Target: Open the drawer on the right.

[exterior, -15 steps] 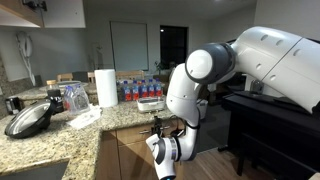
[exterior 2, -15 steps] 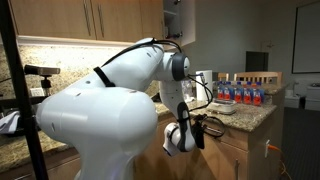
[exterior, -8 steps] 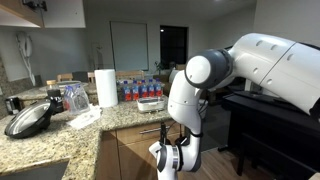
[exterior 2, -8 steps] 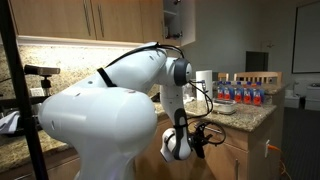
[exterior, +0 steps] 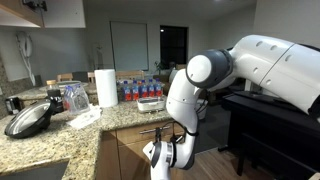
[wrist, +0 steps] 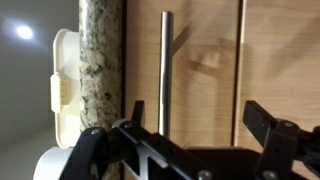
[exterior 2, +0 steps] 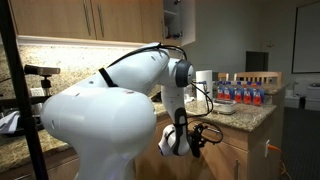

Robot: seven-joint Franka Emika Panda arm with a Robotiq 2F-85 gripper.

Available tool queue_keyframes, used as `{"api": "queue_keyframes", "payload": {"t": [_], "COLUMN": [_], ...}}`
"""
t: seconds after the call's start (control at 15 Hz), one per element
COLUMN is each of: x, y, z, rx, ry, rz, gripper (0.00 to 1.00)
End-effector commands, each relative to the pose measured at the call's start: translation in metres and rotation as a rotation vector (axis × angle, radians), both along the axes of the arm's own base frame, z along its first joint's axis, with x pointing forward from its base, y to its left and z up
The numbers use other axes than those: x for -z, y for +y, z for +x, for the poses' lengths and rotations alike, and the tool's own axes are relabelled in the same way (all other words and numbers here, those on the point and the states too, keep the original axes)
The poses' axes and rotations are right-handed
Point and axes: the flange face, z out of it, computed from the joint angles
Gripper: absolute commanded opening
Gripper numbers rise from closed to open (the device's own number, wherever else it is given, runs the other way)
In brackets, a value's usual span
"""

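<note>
Next, my gripper needs to move outward and slightly up onto the silver bar handle between its open fingers, since the bar sits nearer the finger by the counter.
The drawer has a light tan wood front under the granite counter edge. Its long silver bar handle runs vertically in the wrist view. My gripper is open and faces the drawer front. The handle's end lies between the two fingers, close to the left one, and I cannot tell whether it touches. In both exterior views the gripper hangs low in front of the cabinets, below the counter. The arm hides most of the drawer front there. A bit of the handle shows.
On the granite counter stand a paper towel roll, several water bottles, a dark pan and a tray. Dark furniture stands close beside the arm. A white plastic piece sits at the counter edge.
The wrist has dropped a little and shifted slightly in front of the drawer. The gripper stays open.
</note>
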Motion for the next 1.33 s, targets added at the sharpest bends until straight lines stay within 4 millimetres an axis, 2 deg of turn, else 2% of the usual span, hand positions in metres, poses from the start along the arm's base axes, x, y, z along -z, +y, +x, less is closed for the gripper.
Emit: {"api": "queue_keyframes", "payload": {"t": [0.0, 0.07, 0.13, 0.27, 0.6, 0.87, 1.07, 1.27], "x": [-0.011, -0.012, -0.013, -0.013, -0.009, -0.014, -0.017, -0.015], "y": [0.008, 0.009, 0.01, 0.01, 0.004, 0.005, 0.005, 0.003], "z": [0.015, 0.018, 0.021, 0.023, 0.016, 0.017, 0.015, 0.013], "rx": [-0.01, -0.012, -0.012, -0.007, 0.003, 0.007, 0.011, 0.013], "ry": [0.041, 0.042, 0.043, 0.045, 0.05, 0.036, 0.027, 0.03], "rz": [0.003, 0.005, 0.007, 0.008, -0.005, -0.013, -0.027, -0.036], "gripper": [1.0, 1.0, 0.75, 0.67, 0.32, 0.1, 0.03, 0.07]}}
